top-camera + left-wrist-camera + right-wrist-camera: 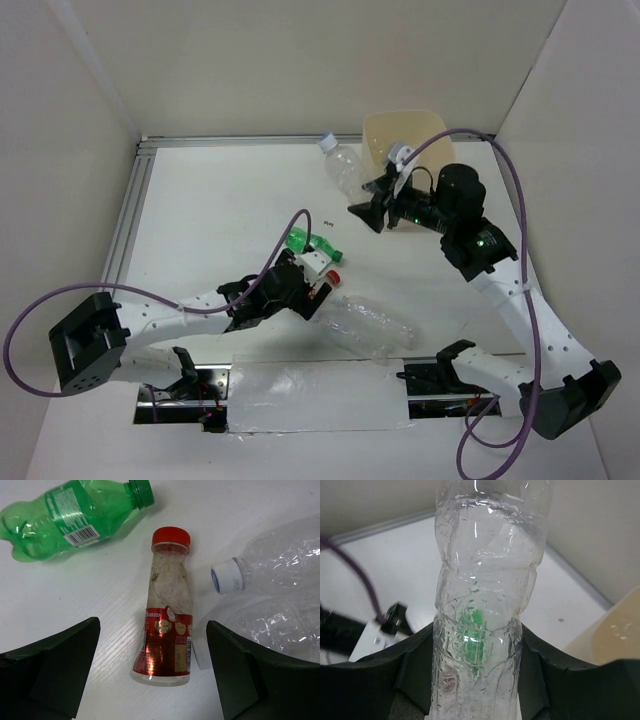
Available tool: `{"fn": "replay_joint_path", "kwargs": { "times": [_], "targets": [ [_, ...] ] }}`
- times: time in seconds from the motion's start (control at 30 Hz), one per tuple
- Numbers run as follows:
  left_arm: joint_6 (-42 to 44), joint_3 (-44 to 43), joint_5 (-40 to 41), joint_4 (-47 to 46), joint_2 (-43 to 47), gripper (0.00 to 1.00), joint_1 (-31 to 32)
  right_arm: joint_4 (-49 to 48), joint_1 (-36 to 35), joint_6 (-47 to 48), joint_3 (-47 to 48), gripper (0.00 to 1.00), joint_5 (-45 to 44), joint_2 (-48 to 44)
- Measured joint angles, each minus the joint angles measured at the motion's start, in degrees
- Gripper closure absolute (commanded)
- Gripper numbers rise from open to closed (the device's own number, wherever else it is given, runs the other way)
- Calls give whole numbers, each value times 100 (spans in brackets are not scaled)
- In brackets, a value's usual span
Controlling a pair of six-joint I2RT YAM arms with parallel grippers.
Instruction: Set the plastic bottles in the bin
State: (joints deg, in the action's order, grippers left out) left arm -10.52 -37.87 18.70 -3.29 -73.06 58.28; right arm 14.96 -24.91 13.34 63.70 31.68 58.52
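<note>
My right gripper should next move outward and to the right in the top view to let go of the bottle, because the bin's opening (405, 131) (621, 627) is that way from it.
My left gripper (312, 290) hangs open just above the table. In the left wrist view (152, 680) its jaws straddle the base of the short red-labelled bottle (167, 630), which lies flat with its red cap (333, 279) pointing away. The green bottle (70, 517) lies beyond it (308, 243). A clear bottle with a white cap (227, 575) and a crumpled clear bottle (280, 630) lie to the right (365, 325). My right gripper (368, 208) is shut on another clear bottle (480, 630) and holds it in the air just left of the beige bin (405, 135).
The bin stands at the back right against the wall; its side shows in the right wrist view (620, 635). An aluminium rail (130, 215) edges the table at the left and back. White walls close in on three sides. A purple cable (515, 200) loops off the right arm.
</note>
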Motion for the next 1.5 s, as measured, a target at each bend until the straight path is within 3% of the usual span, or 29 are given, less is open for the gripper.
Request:
{"fn": "replay_joint_path", "kwargs": {
  "times": [0.13, 0.27, 0.33, 0.43, 0.57, 0.7, 0.73, 0.8, 0.9, 0.93, 0.97, 1.0, 1.03, 1.07, 1.2, 1.27, 1.37, 1.4, 1.47, 1.5],
  "targets": [
    [26, 0, -107, -190, -306, 0, 0, -675, 354, -299, 603, 64, -433, 514],
    [31, 0, -103, -302, -597, 0, -9, -1182, 1158, -529, 894, 62, -662, 1270],
    [26, 0, -98, -372, -719, 0, -20, -1244, 1569, -625, 940, 43, -686, 1644],
    [-2, 0, -52, -501, -922, 0, -46, -1163, 2092, -745, 1119, 0, -597, 2249],
    [-44, 0, 33, -533, -1233, 6, -68, -890, 2524, -798, 1534, 0, -264, 2815],
    [-129, -66, 101, -444, -1495, 25, -74, -756, 2820, -894, 1569, 0, 107, 2745],
    [-166, -109, 122, -437, -1567, 35, -74, -730, 2868, -907, 1567, 0, 190, 2699],
    [-210, -212, 188, -402, -1659, 46, -74, -684, 2955, -935, 1541, 0, 400, 2555],
    [-201, -280, 289, -223, -1665, 75, -74, -625, 3071, -890, 1344, 0, 756, 2177],
    [-227, -319, 339, -48, -1576, 93, -76, -568, 3119, -796, 1228, 13, 929, 1985],
    [-236, -321, 345, -28, -1552, 93, -76, -496, 3156, -726, 1150, 13, 1049, 1825],
    [-286, -361, 374, 131, -1425, 96, -76, -442, 3235, -501, 1058, 24, 1281, 1626],
    [-308, -409, 385, 339, -1231, 96, -74, -365, 3314, -256, 953, 53, 1482, 1427],
    [-317, -476, 402, 529, -973, 96, -72, -293, 3403, -15, 809, 64, 1659, 1226],
    [-247, -1095, 369, 793, 122, 96, -22, 472, 3707, 1095, 310, 92, 2330, 479],
    [-111, -1574, 345, 581, 437, 96, -24, 1060, 3733, 1923, 214, 96, 2562, 350],
    [66, -2446, 144, 83, 286, 97, -157, 1921, 3733, 3003, 0, 79, 2756, 356],
    [131, -2743, 61, -149, 116, 97, -229, 2214, 3733, 3379, -129, 53, 2787, 361],
    [199, -3462, -146, -538, -437, 96, -367, 2835, 3733, 4113, -391, 20, 2806, 378],
    [256, -3864, -258, -699, -813, 95, -444, 3176, 3733, 4559, -535, 10, 2833, 393]
  ]
}}
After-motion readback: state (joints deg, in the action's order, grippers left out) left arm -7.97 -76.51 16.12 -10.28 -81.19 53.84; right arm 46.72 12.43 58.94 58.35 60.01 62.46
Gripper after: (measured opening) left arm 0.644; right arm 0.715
